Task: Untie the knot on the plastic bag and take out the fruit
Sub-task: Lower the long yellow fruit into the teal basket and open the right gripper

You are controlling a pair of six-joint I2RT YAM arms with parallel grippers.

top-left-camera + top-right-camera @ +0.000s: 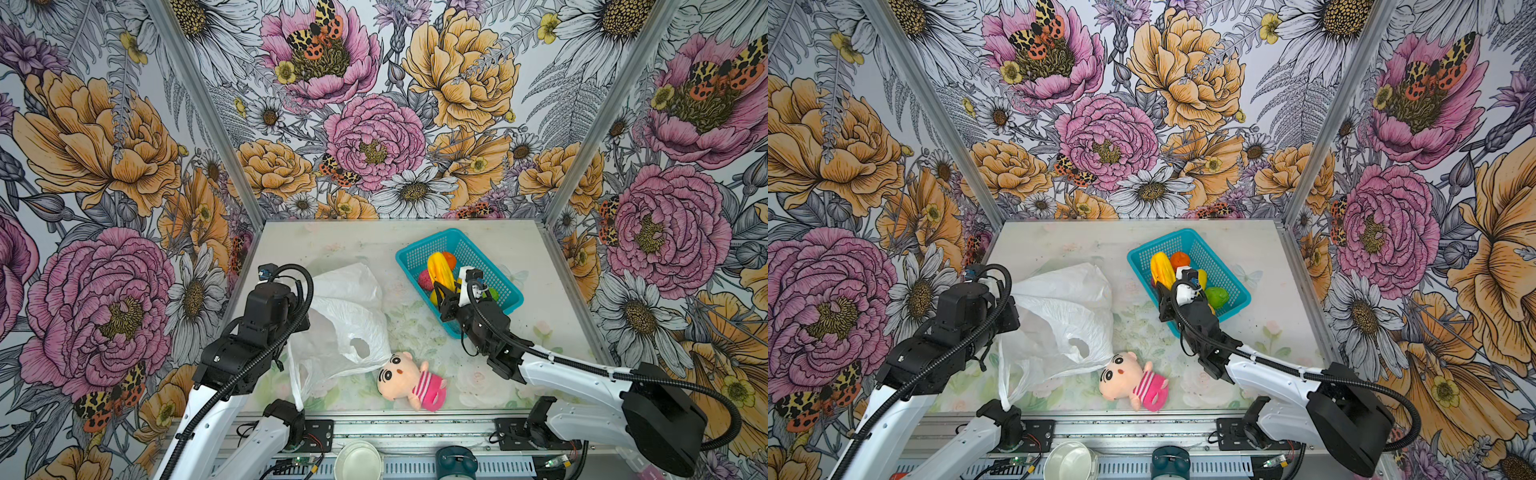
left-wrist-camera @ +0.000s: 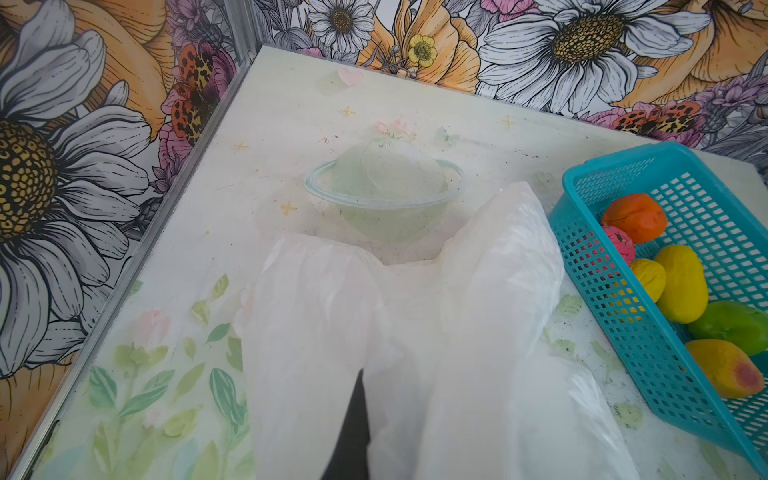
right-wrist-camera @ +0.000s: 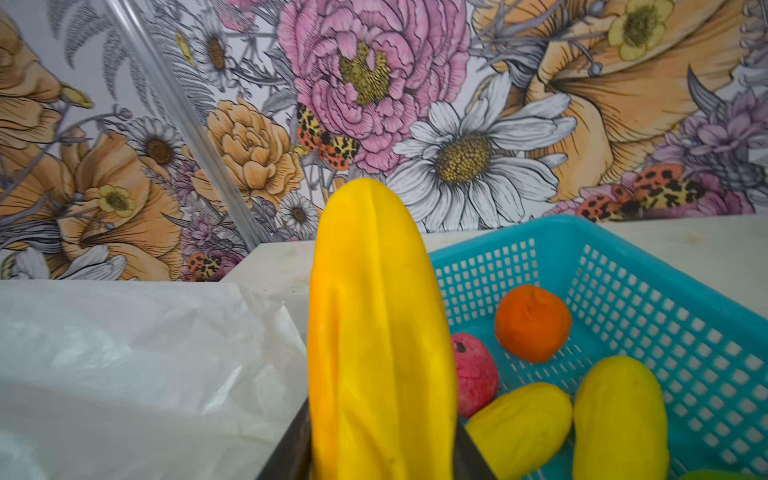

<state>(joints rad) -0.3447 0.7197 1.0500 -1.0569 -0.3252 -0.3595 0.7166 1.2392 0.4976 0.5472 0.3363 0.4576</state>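
I should next tilt my right gripper down, lower the long yellow fruit beside the pink-red one and release it, as the basket [image 1: 424, 242] with the other fruit is below.
The white plastic bag [image 1: 345, 324] lies crumpled on the left half of the table, with a loose handle loop [image 1: 297, 386] trailing toward the front rail. The knot is out of view. In the left wrist view the bag [image 2: 478, 311] drapes over my left gripper [image 2: 361, 419], which is shut on its plastic. My right gripper [image 3: 380, 449] is shut on a long yellow fruit [image 3: 374, 332] and holds it over the near end of the blue basket [image 1: 424, 242]. An orange fruit [image 3: 533, 322], a pink-red one [image 3: 473, 374], a green one [image 2: 731, 324] and yellow ones [image 3: 619, 415] lie in the basket.
A pink-striped plush doll [image 1: 411, 380] lies at the front middle, touching the bag's edge. Flowered walls with metal corner posts [image 1: 569, 187] close in three sides. A white cup [image 1: 357, 461] and a dark teal object [image 1: 456, 463] sit beyond the front rail.
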